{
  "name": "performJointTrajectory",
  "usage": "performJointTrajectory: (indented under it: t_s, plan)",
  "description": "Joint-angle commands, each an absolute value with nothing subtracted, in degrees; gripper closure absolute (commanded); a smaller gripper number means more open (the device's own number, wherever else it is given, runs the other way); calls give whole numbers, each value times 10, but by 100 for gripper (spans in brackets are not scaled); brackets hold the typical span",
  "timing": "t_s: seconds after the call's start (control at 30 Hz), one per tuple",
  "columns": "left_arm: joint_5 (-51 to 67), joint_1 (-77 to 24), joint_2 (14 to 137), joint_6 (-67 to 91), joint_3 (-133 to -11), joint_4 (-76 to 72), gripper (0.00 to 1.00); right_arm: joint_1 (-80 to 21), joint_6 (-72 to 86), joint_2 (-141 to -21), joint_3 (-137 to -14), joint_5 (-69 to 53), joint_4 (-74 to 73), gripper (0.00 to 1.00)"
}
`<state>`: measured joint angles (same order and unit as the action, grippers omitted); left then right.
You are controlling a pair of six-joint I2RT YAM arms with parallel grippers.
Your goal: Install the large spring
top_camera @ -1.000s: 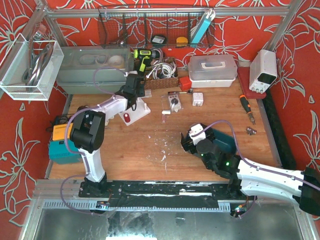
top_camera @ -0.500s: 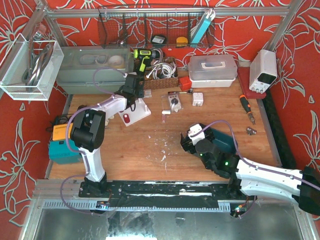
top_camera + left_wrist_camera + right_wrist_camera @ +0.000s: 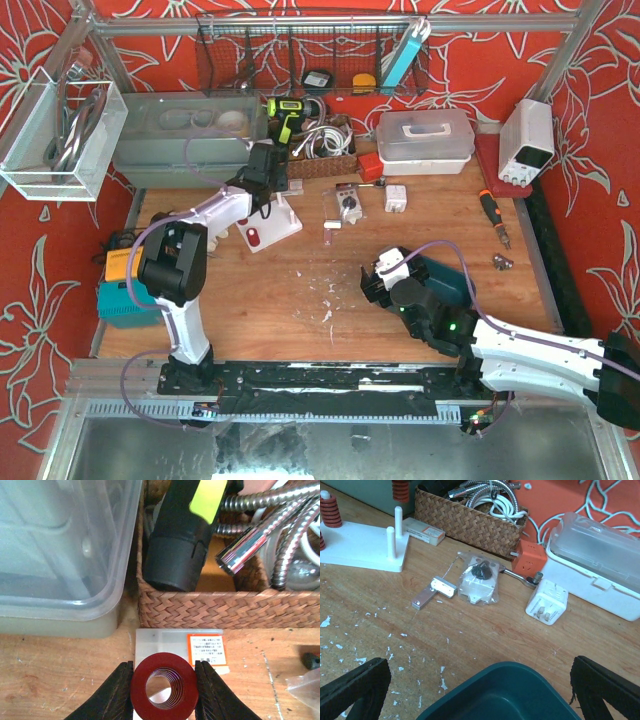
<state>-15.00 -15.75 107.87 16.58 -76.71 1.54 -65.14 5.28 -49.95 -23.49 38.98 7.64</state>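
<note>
My left gripper holds the large red spring, and the spring's hole still shows wood, so next I will nudge my gripper into line over the base's far bare peg, then lower and release the spring.
My left gripper (image 3: 163, 690) is shut on the large red spring (image 3: 163, 687), seen end on with wood and white showing through its bore. In the right wrist view the spring (image 3: 400, 489) hangs just above the tall peg (image 3: 397, 517) of the white base (image 3: 360, 545), which carries two more red springs (image 3: 331, 511) on other pegs. In the top view the left gripper (image 3: 266, 185) is over the base (image 3: 272, 228) at the back left. My right gripper (image 3: 480, 690) is wide open and empty above a teal bin (image 3: 505, 695); it also shows in the top view (image 3: 385, 275).
A wicker basket (image 3: 225, 607) with shower hoses and a drill stands just behind the left gripper, a clear tub (image 3: 60, 555) to its left. A small labelled box (image 3: 180, 647) lies below the spring. A bagged part (image 3: 479, 577), metal bracket (image 3: 432, 591) and white plug (image 3: 546, 601) lie mid-table.
My left gripper has risen slightly with the spring in it. The right arm has barely moved.
</note>
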Motion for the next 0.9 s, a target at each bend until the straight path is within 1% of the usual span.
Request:
performJointTrajectory:
  t_s: [0.0, 0.57, 0.87]
  plan:
    - [-138, -161, 1038, 169, -777, 2, 93, -648, 51, -502, -235, 404, 82, 2]
    - [-115, -163, 1055, 164, -762, 35, 93, -648, 51, -498, -236, 403, 81, 2]
    - [-116, -163, 1059, 159, -754, 43, 93, -648, 49, -522, -244, 401, 81, 2]
